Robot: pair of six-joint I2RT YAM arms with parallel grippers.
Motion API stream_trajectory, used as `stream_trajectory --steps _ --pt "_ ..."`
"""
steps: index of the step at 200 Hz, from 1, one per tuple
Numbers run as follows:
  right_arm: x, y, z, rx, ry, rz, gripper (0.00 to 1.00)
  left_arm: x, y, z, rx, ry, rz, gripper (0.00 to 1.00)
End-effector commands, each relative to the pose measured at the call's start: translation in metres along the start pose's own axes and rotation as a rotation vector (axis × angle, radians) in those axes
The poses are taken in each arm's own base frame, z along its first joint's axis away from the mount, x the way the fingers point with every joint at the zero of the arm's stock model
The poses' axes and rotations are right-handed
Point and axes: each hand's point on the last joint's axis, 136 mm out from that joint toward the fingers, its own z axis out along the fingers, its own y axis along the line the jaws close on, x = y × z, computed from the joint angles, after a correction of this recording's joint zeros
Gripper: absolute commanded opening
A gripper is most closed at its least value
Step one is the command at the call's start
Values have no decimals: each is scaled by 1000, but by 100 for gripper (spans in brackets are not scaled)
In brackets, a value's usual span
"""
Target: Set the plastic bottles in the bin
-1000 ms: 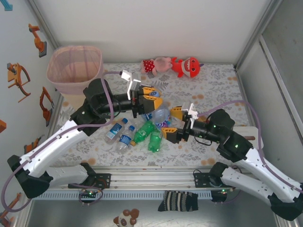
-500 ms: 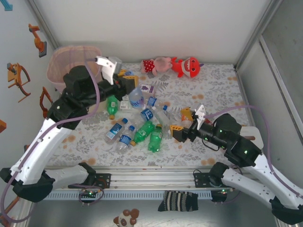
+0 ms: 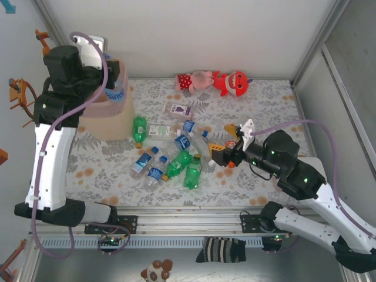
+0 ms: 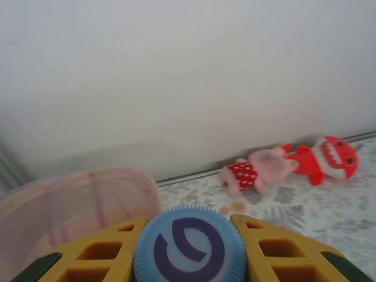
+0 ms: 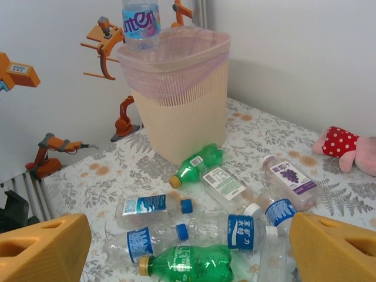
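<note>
My left gripper tips downward next and lowers the clear bottle into the beige bin (image 3: 108,120) to release it, since the bin's pink-topped opening lies open below.
My left gripper (image 3: 113,89) is shut on a clear bottle with a blue cap (image 4: 188,251) and a blue label (image 5: 141,20). It holds the bottle over the rim of the pink-topped, beige bin (image 3: 108,120), whose rim (image 4: 76,197) lies just below the yellow fingers (image 4: 94,255). Several plastic bottles (image 3: 176,154) lie in a pile mid-table: green ones (image 5: 197,165), clear blue-labelled ones (image 5: 147,207) and a purple-labelled one (image 5: 291,179). My right gripper (image 3: 225,145) hangs open to the right of the pile, with nothing held between its fingers (image 5: 44,247).
A pink plush (image 3: 194,81) and a red plush (image 3: 230,83) lie against the back wall. Orange robot stickers (image 5: 108,41) mark the left wall behind the bin. The table's right half (image 3: 276,108) has few objects on it.
My left arm lifted the bottle from the pile and swung up and left to above the bin. The right gripper drew back slightly from the pile and stayed open.
</note>
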Motion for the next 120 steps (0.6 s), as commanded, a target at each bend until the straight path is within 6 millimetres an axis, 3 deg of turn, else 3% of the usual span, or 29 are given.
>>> stream_trajectory --steps 1,53,95,120 --pt "-10 5 0 -18 1 -30 86 6 39 7 -151 63 55 22" --pt "-11 4 8 -20 19 -48 87 38 105 49 -290 206 -5 21" --pt "12 3 31 -34 97 -56 87 84 136 89 -262 300 -136 20" --pt "21 3 44 -44 136 -59 87 123 148 112 -256 400 -193 19"
